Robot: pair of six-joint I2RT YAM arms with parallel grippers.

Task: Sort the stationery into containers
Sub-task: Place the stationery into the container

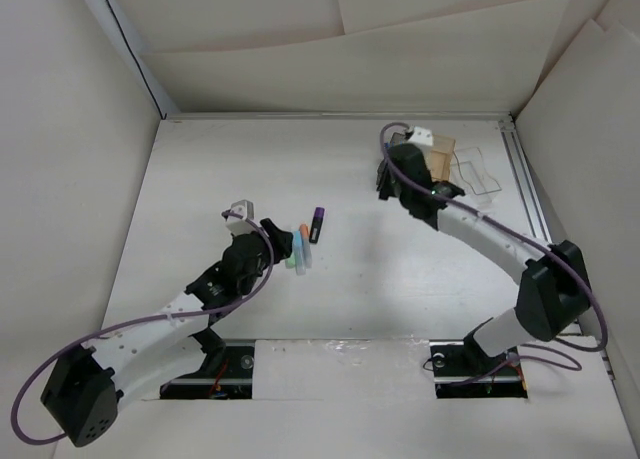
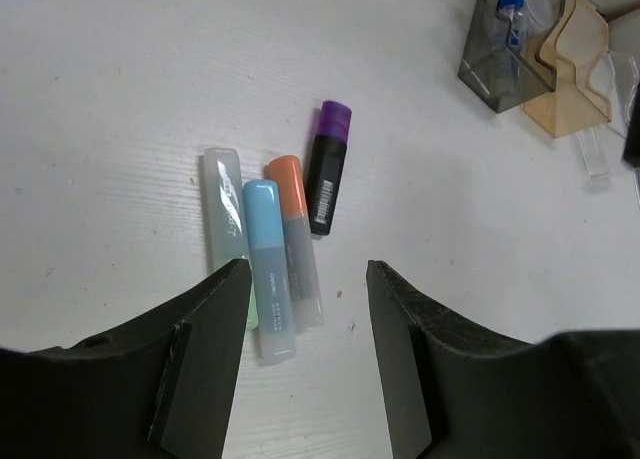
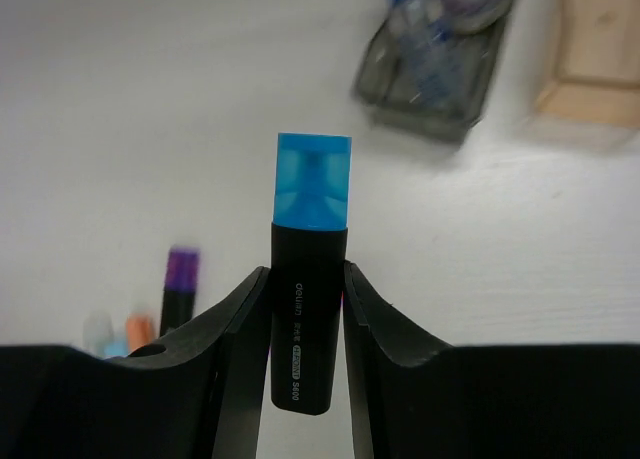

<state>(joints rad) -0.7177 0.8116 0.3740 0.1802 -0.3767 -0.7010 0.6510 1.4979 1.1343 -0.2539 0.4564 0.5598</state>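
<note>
My right gripper moves toward the right in the top view next, over the tan-orange bin (image 3: 602, 54), to release the black marker, because the dark bin (image 3: 430, 74) holds the bottle.
Green (image 2: 225, 214), light-blue (image 2: 268, 279) and orange (image 2: 295, 224) markers lie side by side on the table, with a dark purple marker (image 2: 328, 169) just to their right. My left gripper (image 2: 305, 279) is open and empty, hovering just short of their near ends; in the top view it (image 1: 283, 242) is beside the marker group (image 1: 301, 247). My right gripper (image 3: 306, 279) is shut on a black marker with a blue cap (image 3: 313, 179), held above the table near the smoky dark grey bin (image 3: 430, 74). That bin holds the blue-capped bottle (image 2: 512, 9).
The tan-orange bin (image 1: 443, 157) and the clear bin (image 1: 478, 172) stand in a row to the right of the dark bin at the back right, which my right gripper (image 1: 387, 179) mostly hides from above. White walls enclose the table.
</note>
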